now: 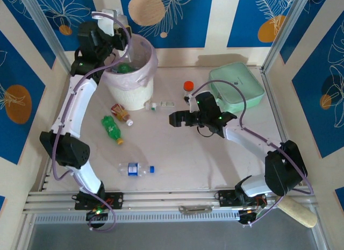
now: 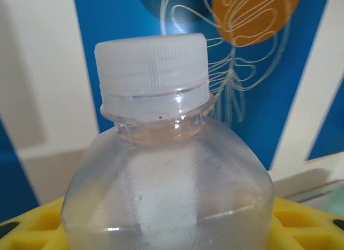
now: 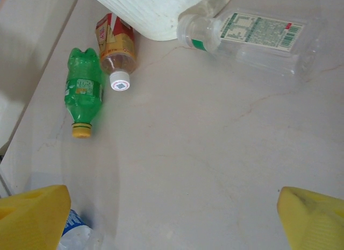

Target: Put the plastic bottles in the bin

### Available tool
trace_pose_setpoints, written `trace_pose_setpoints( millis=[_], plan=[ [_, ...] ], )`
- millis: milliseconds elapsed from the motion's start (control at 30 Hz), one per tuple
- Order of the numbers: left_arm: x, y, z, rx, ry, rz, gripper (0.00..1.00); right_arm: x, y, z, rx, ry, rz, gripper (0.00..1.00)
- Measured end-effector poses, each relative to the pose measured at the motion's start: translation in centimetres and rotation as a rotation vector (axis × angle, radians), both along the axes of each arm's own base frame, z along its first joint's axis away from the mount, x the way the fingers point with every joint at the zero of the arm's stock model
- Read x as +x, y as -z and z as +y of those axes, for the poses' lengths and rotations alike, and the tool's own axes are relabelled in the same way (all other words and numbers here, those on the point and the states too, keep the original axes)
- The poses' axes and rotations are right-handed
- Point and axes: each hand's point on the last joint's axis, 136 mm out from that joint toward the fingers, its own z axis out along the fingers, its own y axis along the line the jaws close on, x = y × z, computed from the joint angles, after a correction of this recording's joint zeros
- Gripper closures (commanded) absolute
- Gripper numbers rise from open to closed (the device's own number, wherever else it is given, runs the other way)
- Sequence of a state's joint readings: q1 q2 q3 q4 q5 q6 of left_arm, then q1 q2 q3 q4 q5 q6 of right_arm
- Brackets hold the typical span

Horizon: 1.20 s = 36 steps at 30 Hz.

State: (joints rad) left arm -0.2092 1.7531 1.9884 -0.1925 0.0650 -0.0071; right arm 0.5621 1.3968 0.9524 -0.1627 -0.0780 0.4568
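The bin's opening lies below my left gripper, so it will next tip down over it from the bin's rim and release the frosted clear bottle inside.
My left gripper [image 1: 107, 30] is shut on a frosted clear bottle with a white cap [image 2: 161, 153], held up at the far left rim of the bin [image 1: 141, 80], a white bucket with a pale pink liner. A green bottle [image 1: 124, 68] lies inside the bin. On the table lie a green bottle with a yellow cap [image 1: 112, 128] [image 3: 84, 91], a red-labelled bottle [image 1: 121, 112] [image 3: 114, 48], a flat clear bottle [image 1: 159, 105] [image 3: 252, 35] and a clear blue-capped bottle [image 1: 136, 169] [image 3: 72, 228]. My right gripper [image 1: 177, 120] [image 3: 172, 223] hovers open over bare table, with nothing between its fingers.
A mint-green case [image 1: 236, 87] lies at the back right. A short bottle with an orange-red cap [image 1: 188, 87] stands beside it. The bin's base [image 3: 156, 8] touches the flat clear bottle's neck. Walls close in at left, back and right.
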Motion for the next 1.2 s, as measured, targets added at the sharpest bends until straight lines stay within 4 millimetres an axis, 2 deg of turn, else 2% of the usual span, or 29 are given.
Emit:
trace_pose_setpoints(
  millis=[100,200,467,567,600,667,733,867,967,1067,1200],
  plan=[
    [1.1,0.4,0.7,0.093,-0.049,-0.003,0.57,-0.1,-0.2,-0.3,-0.001,0.006,-0.002,0.01],
    [2.4,1.8,1.2,0.174,-0.084,0.032,0.57,-0.1,-0.5,-0.3,0.002,0.007,-0.008,0.01],
    [4.7,9.6,1.9,0.339,-0.120,0.218,0.53,-0.2,-0.7,-0.5,0.002,0.008,-0.009,0.01],
    [4.8,11.0,2.1,0.376,-0.123,0.256,0.42,-0.2,-0.6,-0.5,-0.003,0.012,-0.006,0.01],
    [4.7,11.3,2.1,0.383,-0.123,0.264,0.30,-0.2,-0.5,-0.6,-0.005,0.014,-0.005,0.01],
    [4.6,11.5,2.0,0.395,-0.121,0.274,0.11,-0.2,-0.5,-0.6,-0.005,0.014,-0.005,0.01],
    [4.5,11.7,1.8,0.381,-0.120,0.282,0.00,-0.2,-0.5,-0.6,-0.006,0.013,-0.004,0.01],
    [4.2,11.8,1.3,0.340,-0.108,0.297,0.00,-0.2,-0.4,-0.5,-0.007,0.013,-0.001,0.01],
    [3.7,11.0,0.8,0.282,-0.085,0.298,0.00,-0.1,0.1,-0.5,-0.015,0.012,0.009,0.01],
    [2.3,9.1,0.3,0.205,-0.056,0.280,0.00,0.1,0.6,-0.3,-0.026,0.010,0.022,0.01],
    [-1.0,6.1,-0.1,0.079,-0.010,0.232,0.00,0.6,0.8,-0.1,-0.045,0.002,0.024,0.01]
  ],
)
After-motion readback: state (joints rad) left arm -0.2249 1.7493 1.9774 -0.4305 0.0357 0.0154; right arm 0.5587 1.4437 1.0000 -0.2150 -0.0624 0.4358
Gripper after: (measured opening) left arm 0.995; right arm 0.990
